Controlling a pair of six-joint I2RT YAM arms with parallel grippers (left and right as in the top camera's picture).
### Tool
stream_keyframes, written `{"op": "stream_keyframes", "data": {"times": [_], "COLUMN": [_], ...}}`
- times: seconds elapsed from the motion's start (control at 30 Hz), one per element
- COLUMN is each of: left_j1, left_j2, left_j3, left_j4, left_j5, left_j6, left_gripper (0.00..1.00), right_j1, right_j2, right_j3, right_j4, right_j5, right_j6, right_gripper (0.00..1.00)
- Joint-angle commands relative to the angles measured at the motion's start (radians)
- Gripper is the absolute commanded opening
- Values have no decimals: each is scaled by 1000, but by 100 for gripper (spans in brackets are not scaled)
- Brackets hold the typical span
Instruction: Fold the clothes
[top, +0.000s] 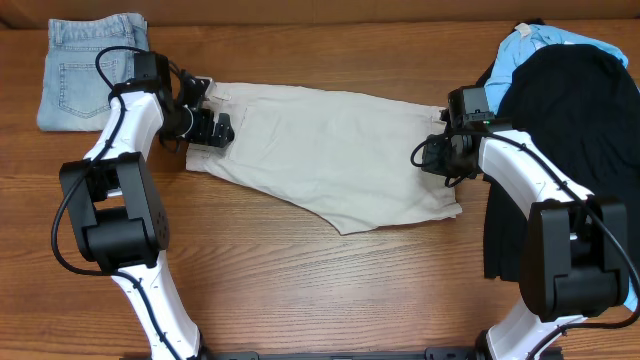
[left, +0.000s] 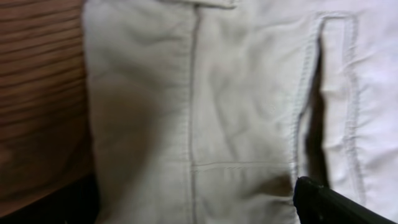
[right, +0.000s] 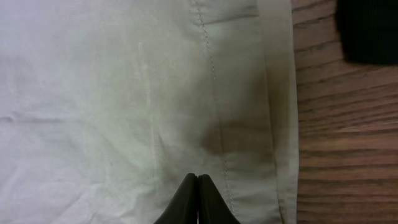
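Observation:
The left gripper moves down onto the stitched seam along the shorts' end (left: 192, 194) next and pinches it, because that seam runs between the two open fingers.
The pale beige shorts (top: 330, 155) lie spread flat across the middle of the table. My left gripper (top: 213, 130) is over their left end; in the left wrist view one black finger (left: 323, 202) shows at the lower right over the seamed beige cloth (left: 236, 112), and the jaws are spread open. My right gripper (top: 432, 155) is at the shorts' right edge; in the right wrist view its fingertips (right: 198, 186) are pressed together over the hemmed cloth (right: 124, 93), which lies flat with no pucker between them.
A folded light-blue denim garment (top: 90, 70) lies at the back left. A black garment (top: 575, 110) on a light-blue one (top: 545, 42) is piled at the right and hangs toward the front; its corner shows in the right wrist view (right: 370, 28). Bare wooden table (top: 330, 290) lies in front.

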Motion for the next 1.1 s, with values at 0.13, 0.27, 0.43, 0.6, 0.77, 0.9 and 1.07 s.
{"op": "stream_keyframes", "data": {"times": [0.13, 0.27, 0.43, 0.6, 0.77, 0.9, 1.07], "left_j1": [-9, -8, -9, -9, -3, 33, 54], "left_j2": [7, 18, 58, 86, 78, 72, 56], "left_j3": [-39, -62, -69, -69, -66, 6, 201], "left_j4": [23, 36, 32, 24, 23, -88, -323], "left_j5": [69, 63, 63, 64, -22, -148, -235], "left_j6": [-14, -14, -15, -59, -133, -179, -147], "left_gripper": [97, 96, 94, 59, 4, 4, 4], "right_j1": [-3, -3, -3, -3, -3, -3, 6], "right_j2": [7, 6, 6, 6, 6, 6, 6], "right_j3": [-6, -6, -6, -6, -6, -6, 8], "right_j4": [3, 3, 0, -14, -19, -24, -40], "right_j5": [2, 2, 2, 1, -32, -140, -257], "right_j6": [3, 3, 3, 3, 3, 3, -1], "right_gripper": [4, 4, 4, 4, 4, 4, 4]}}
